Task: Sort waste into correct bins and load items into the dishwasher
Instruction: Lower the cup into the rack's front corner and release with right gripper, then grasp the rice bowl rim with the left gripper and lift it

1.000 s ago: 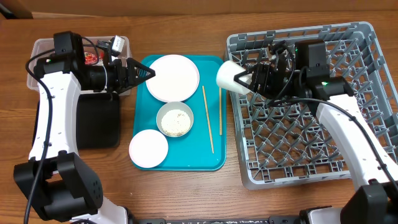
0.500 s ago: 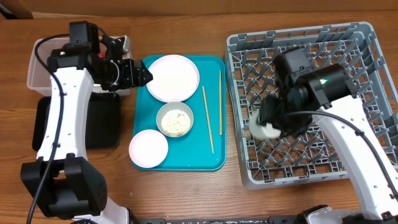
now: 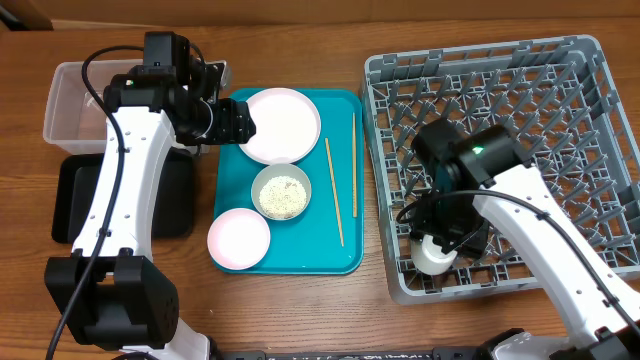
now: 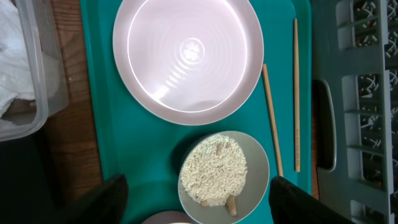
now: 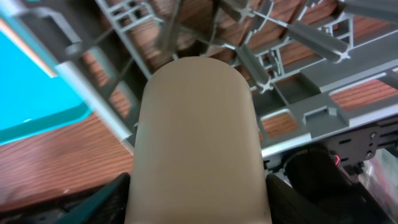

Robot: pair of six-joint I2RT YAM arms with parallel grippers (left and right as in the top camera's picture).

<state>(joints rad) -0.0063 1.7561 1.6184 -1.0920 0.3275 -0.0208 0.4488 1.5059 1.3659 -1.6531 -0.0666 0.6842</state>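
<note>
I will next move my left gripper across and down onto the white bowl's rim by the chopsticks, clear of both plates. The white bowl is below my left gripper, to its right in the overhead view.
My left gripper [image 3: 243,122] [image 4: 198,202] is open and empty. It hovers over the teal tray's back left, above the large pale plate [image 3: 285,125] [image 4: 186,56] and the white bowl of rice grains [image 3: 281,192] [image 4: 217,171]. A smaller pinkish plate [image 3: 239,238] and two wooden chopsticks [image 3: 333,190] [image 4: 296,93] also lie on the tray. My right gripper [image 3: 440,245] [image 5: 199,208] is shut on the white cup [image 3: 434,258] [image 5: 198,124], low in the grey dish rack's [image 3: 560,130] front left corner. A white napkin [image 4: 12,43] lies in the clear tub [image 3: 70,100]. The red wrapper is hidden.
The black tray [image 3: 70,205] sits in front of the clear tub, partly under my left arm. The teal tray [image 3: 345,255] lies between the bins and the rack. The rack's pegs and front wall [image 5: 99,74] stand close around the cup.
My right arm has carried the cup from the rack's back left rim down to its front left corner. My left gripper has moved down a little, over the tray.
</note>
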